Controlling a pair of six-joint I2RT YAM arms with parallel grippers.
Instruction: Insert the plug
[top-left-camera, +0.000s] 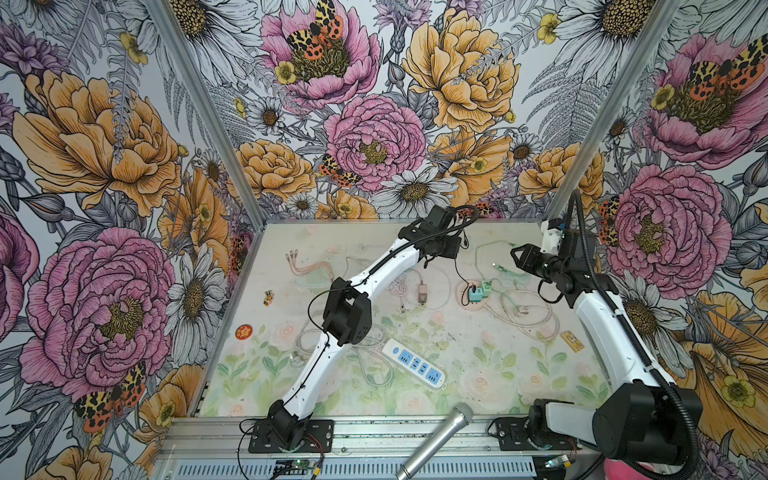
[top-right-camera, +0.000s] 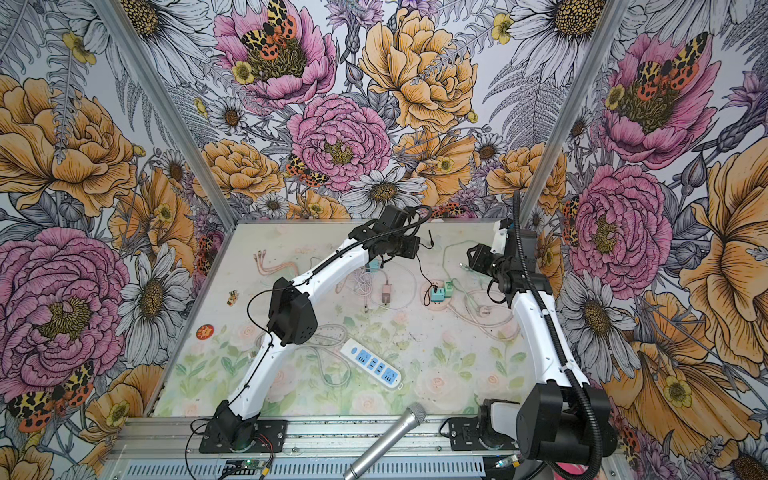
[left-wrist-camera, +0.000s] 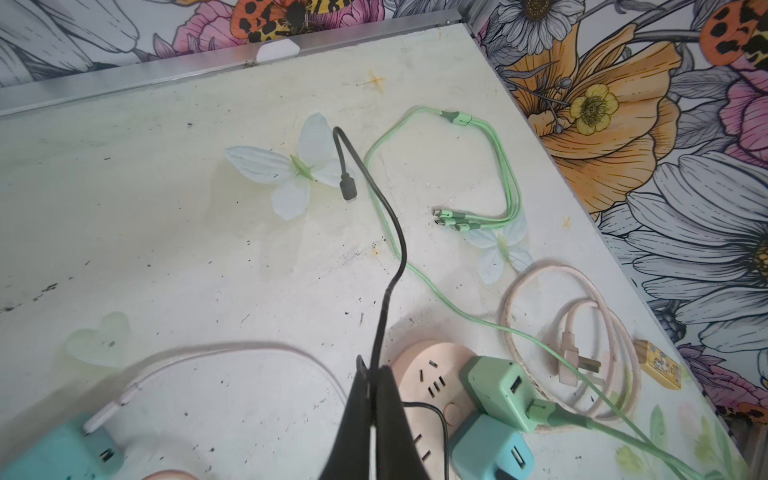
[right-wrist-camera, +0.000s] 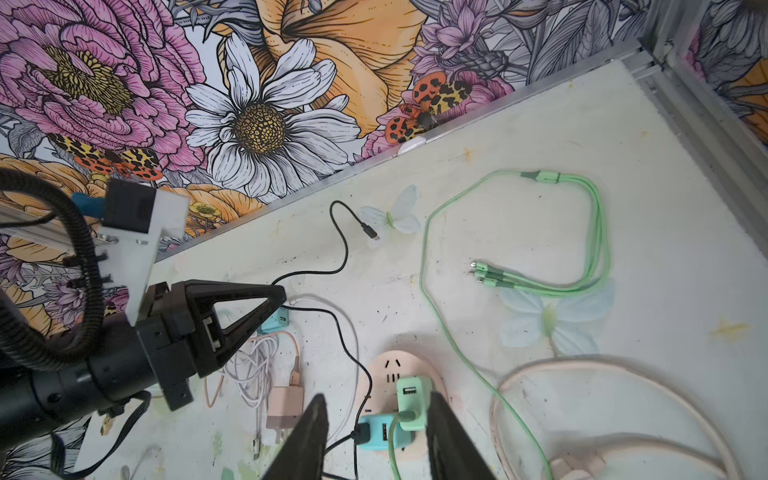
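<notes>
The cable goes down in my left gripper toward the bare tabletop (top-left-camera: 445, 270) (left-wrist-camera: 342, 332) beside the pink socket next for release, since the black plug already sits in the blue charger.
A round pink socket (right-wrist-camera: 388, 365) lies on the table with a green charger (right-wrist-camera: 411, 399) and a blue charger (right-wrist-camera: 376, 434) standing in it. A black cable (left-wrist-camera: 395, 249) runs from its black plug (right-wrist-camera: 360, 432), seated in the blue charger, up into my left gripper (left-wrist-camera: 372, 370), which is shut on the cable. The cable's small free end (left-wrist-camera: 348, 189) sticks out in the air above a white flower printed on the table. In both top views the left gripper (top-left-camera: 455, 247) hangs above and behind the chargers (top-left-camera: 476, 293). My right gripper (right-wrist-camera: 376, 397) is open in the air over the chargers, holding nothing.
A white power strip (top-left-camera: 415, 363) with blue outlets lies in the front middle. A green three-headed cable (left-wrist-camera: 498, 166), a coiled pink cord with its three-prong plug (left-wrist-camera: 575, 361), a pink charger (right-wrist-camera: 284, 409) and white cables surround the socket. A microphone (top-left-camera: 440, 440) juts over the front rail.
</notes>
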